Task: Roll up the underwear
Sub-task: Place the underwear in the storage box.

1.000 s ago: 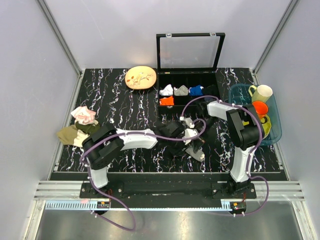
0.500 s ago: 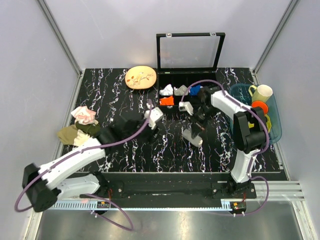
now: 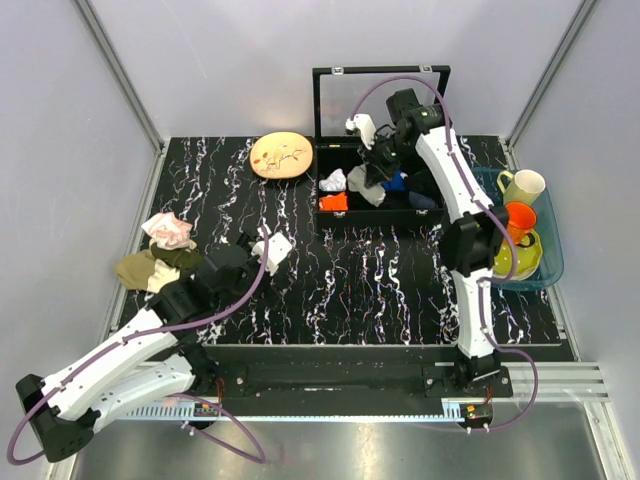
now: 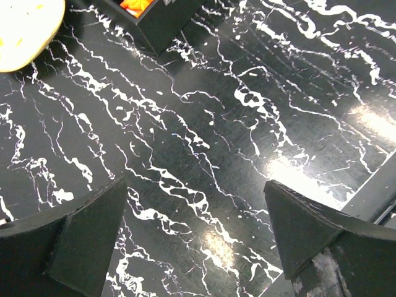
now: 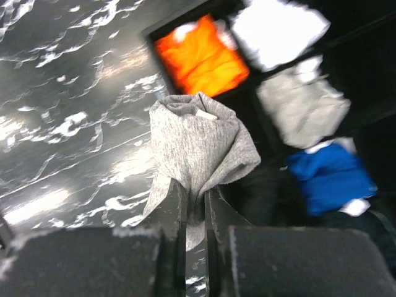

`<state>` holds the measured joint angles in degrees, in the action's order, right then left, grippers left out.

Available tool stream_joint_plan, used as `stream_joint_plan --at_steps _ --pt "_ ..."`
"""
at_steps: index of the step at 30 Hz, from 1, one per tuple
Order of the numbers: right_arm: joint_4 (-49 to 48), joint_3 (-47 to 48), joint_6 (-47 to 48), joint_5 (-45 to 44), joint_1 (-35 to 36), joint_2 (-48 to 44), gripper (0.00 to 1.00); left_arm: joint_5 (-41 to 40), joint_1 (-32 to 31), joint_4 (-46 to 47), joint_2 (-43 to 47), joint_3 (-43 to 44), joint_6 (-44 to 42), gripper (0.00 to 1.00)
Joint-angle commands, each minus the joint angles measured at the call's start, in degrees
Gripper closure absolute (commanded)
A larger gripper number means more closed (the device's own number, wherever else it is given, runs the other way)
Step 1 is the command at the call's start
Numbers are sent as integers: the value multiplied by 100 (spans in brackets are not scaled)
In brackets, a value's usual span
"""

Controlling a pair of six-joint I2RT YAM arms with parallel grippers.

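Observation:
The underwear (image 5: 198, 142) should go down with my right gripper, which needs to lower it into the near cell beside the orange cloth.
The underwear (image 5: 198, 142) is a rolled grey bundle, pinched at its lower end by my right gripper (image 5: 195, 189), which is shut on it. In the top view it hangs (image 3: 366, 187) from the right gripper (image 3: 376, 168) above the black compartment box (image 3: 380, 218), near the box's middle cells. My left gripper (image 4: 195, 182) stands wide open over bare marble table with nothing between its fingers. From above, the left gripper (image 3: 275, 248) is at the table's left-centre, far from the underwear.
The box holds rolled cloths: orange (image 5: 201, 55), white (image 5: 278, 28), grey (image 5: 303, 108), blue (image 5: 331, 176). Its lid (image 3: 380, 100) stands upright behind. A cream plate (image 3: 281, 155) lies back left, a cloth pile (image 3: 160, 255) far left, a blue basket (image 3: 548, 270) of cups right.
My right gripper carried the underwear from the table's front-centre up and back to above the box. My left arm pulled back to the left and its gripper opened.

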<state>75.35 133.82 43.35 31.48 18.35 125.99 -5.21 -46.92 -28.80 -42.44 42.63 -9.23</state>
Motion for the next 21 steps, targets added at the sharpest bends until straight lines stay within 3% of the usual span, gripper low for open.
stream_joint_plan --at_steps 1,5,12,21 --pt "507 1714 -178 -782 -33 934 100 -436 33 190 -142 -1 -210 1" --pt "-124 1674 -73 -1057 -7 1190 100 -516 33 164 -230 8 -228 1" --pt "-407 1674 -231 -855 -15 1560 100 -621 33 155 -195 -9 -263 1" --pt "-855 726 -661 -846 28 1735 100 -533 33 146 -239 -1 -254 1"
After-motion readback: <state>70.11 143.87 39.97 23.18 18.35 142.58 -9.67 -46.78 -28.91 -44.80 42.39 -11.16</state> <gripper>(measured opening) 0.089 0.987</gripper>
